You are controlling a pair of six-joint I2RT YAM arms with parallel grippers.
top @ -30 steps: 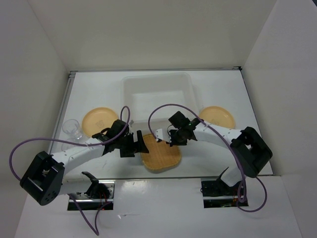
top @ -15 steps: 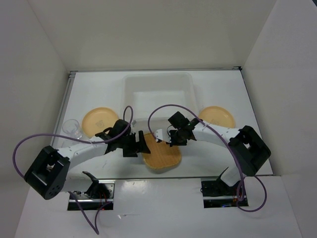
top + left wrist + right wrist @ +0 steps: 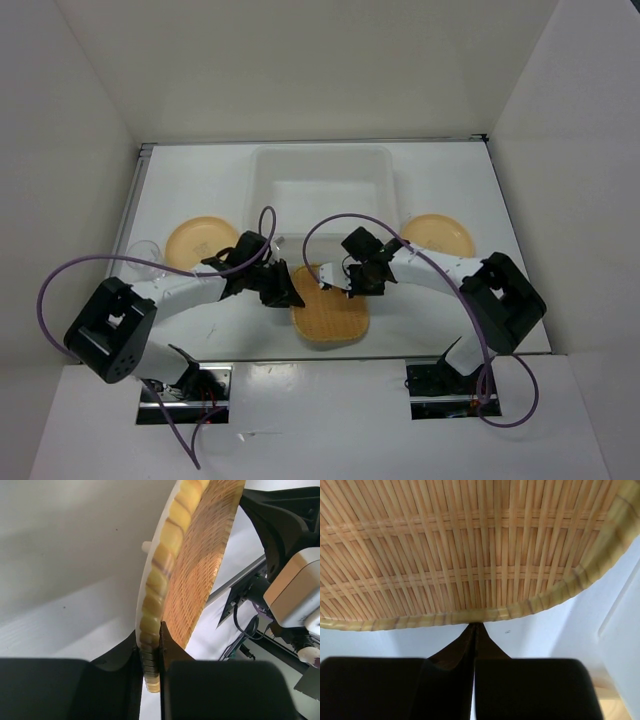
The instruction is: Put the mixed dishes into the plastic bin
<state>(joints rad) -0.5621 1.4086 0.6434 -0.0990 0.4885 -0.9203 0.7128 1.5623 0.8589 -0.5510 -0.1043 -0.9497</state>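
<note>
My left gripper is going to lift the woven plate [image 3: 332,312], swing outward over the side of the bin and lower the plate to let go of it on the bin's empty bottom.
The rounded-square woven plate [image 3: 332,312] lies in front of the plastic bin [image 3: 257,190], its far edge raised. My left gripper [image 3: 286,290] is shut on the plate's left rim; the left wrist view shows the rim [image 3: 159,575] pinched between both fingers [image 3: 149,640]. My right gripper [image 3: 352,284] is shut with nothing between its fingers, its tips touching the underside of the woven rim [image 3: 470,545] at the far edge [image 3: 475,626]. One round tan plate [image 3: 198,243] lies left of the bin, another [image 3: 438,235] to its right. A clear cup [image 3: 143,254] stands at the far left.
White walls enclose the table on the left, back and right. Purple cables loop above both arms. The bin shows nothing inside it. The arm bases sit at the near edge.
My left gripper has slid right onto the woven plate's left rim and gone from open to shut on it. The right gripper has stayed shut at the plate's far edge.
</note>
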